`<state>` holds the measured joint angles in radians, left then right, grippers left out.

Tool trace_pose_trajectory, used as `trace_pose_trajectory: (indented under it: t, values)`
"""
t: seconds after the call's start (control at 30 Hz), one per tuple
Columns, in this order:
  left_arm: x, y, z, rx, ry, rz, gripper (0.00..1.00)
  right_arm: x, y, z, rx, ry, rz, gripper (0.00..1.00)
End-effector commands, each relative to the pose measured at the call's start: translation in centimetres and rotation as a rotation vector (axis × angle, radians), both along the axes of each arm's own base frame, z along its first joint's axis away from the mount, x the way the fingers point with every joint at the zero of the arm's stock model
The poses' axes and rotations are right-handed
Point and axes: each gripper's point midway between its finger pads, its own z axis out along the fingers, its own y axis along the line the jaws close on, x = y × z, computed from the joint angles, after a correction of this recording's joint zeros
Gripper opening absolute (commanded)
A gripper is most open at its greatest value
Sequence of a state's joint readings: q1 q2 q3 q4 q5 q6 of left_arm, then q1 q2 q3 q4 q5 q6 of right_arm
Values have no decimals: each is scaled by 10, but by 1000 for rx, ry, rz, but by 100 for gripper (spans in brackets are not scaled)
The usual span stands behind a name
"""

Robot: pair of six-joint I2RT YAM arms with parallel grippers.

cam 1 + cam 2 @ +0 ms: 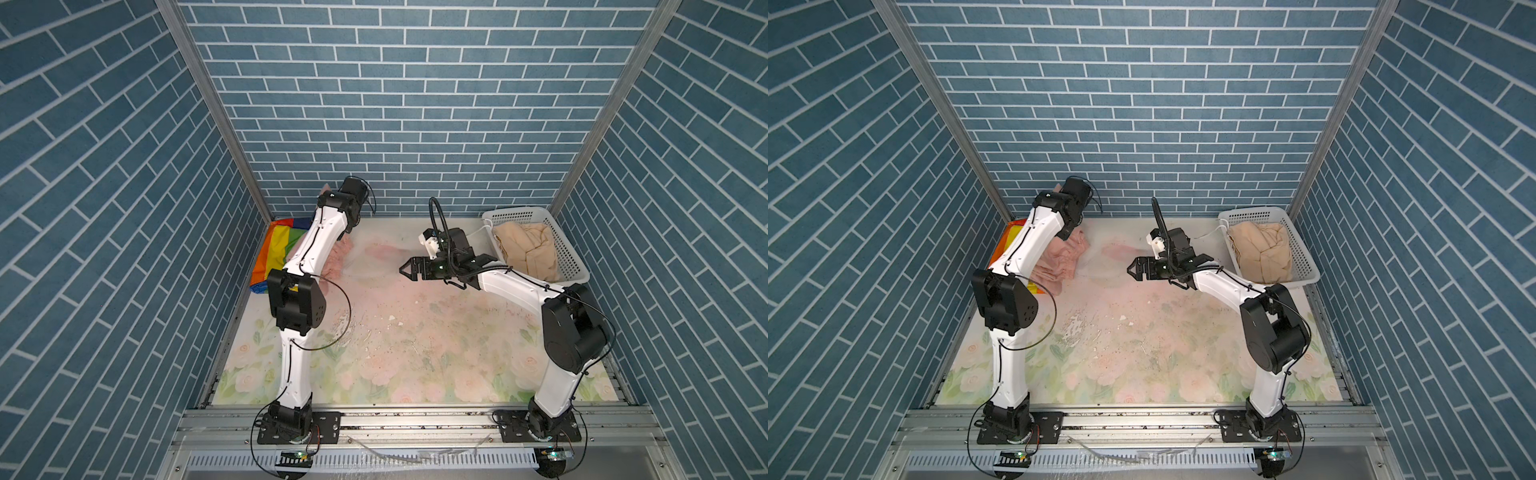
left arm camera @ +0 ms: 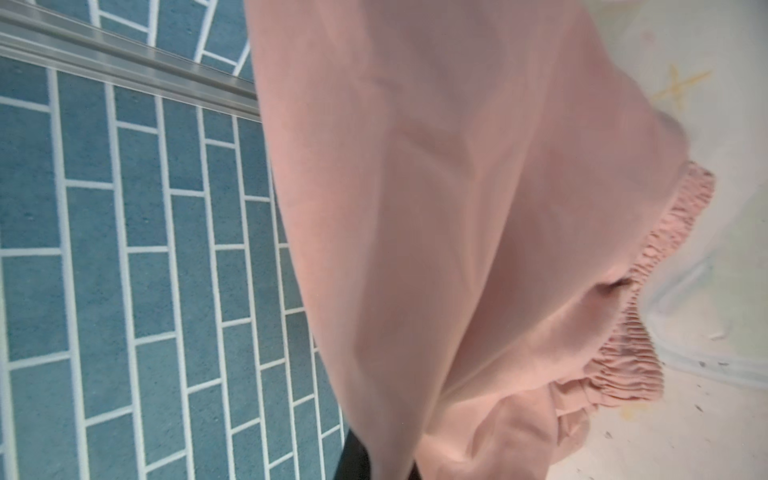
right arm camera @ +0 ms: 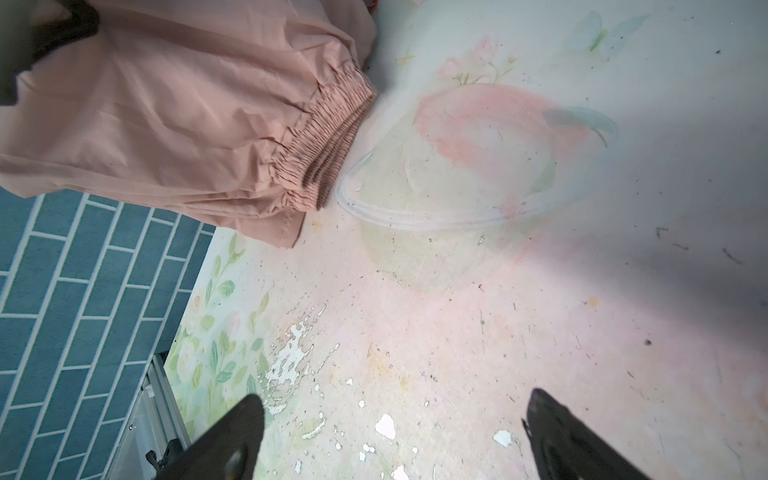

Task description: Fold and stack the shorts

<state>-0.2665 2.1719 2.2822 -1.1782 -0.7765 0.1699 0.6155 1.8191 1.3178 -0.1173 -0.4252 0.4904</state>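
The rainbow-striped shorts [image 1: 278,249] lie between my left gripper and the wall, so it needs to move toward the side over them next and release the pink shorts.
My left gripper [image 2: 384,469] is shut on the pink shorts [image 2: 457,208], and the cloth hangs over its dark fingers. It is near the back left corner. In both top views the pink shorts [image 1: 336,262] [image 1: 1063,257] drape down beside the left arm, gathered waist towards the middle of the table [image 3: 187,124]. The rainbow-striped shorts [image 1: 278,249] [image 1: 1007,241] lie flat by the left wall, partly under the arm. The beige shorts [image 1: 528,249] [image 1: 1262,253] lie bunched in the basket. My right gripper [image 1: 409,270] [image 1: 1133,270] [image 3: 395,401] hovers open and empty over mid-table, pointing towards the pink shorts.
A white perforated basket [image 1: 515,214] [image 1: 1254,214] stands at the back right corner, a white drawstring hanging over its left rim. The floral table mat [image 1: 415,340] is worn, with white chipped patches [image 3: 386,426]. Blue brick walls close in three sides.
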Motion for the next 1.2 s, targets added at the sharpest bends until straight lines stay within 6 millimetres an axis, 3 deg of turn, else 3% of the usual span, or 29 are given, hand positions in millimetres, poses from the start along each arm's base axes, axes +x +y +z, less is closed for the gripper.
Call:
trace_pose_trajectory:
  t: [0.0,0.2,0.33,0.67,0.8,0.9,1.17]
  values:
    - [11,6,19,-4,-64,7,0,2,9,1,21,18,8,99]
    - [12,18,37,-75,-121,34,0,6,11,0,10,24,11,99]
    - [10,26,37,-141,-135,51,0,8,13,-1,8,35,13,99]
    - [19,96,-35,-217,-33,155,0,2,17,-6,9,72,20,98]
    - [24,120,-47,-206,-13,167,0,-5,19,-14,-3,103,28,99]
    - [26,132,-45,-212,-27,176,0,-10,22,-17,-15,125,39,98]
    - [23,131,-28,-249,-75,155,0,-7,29,-14,-29,139,53,99]
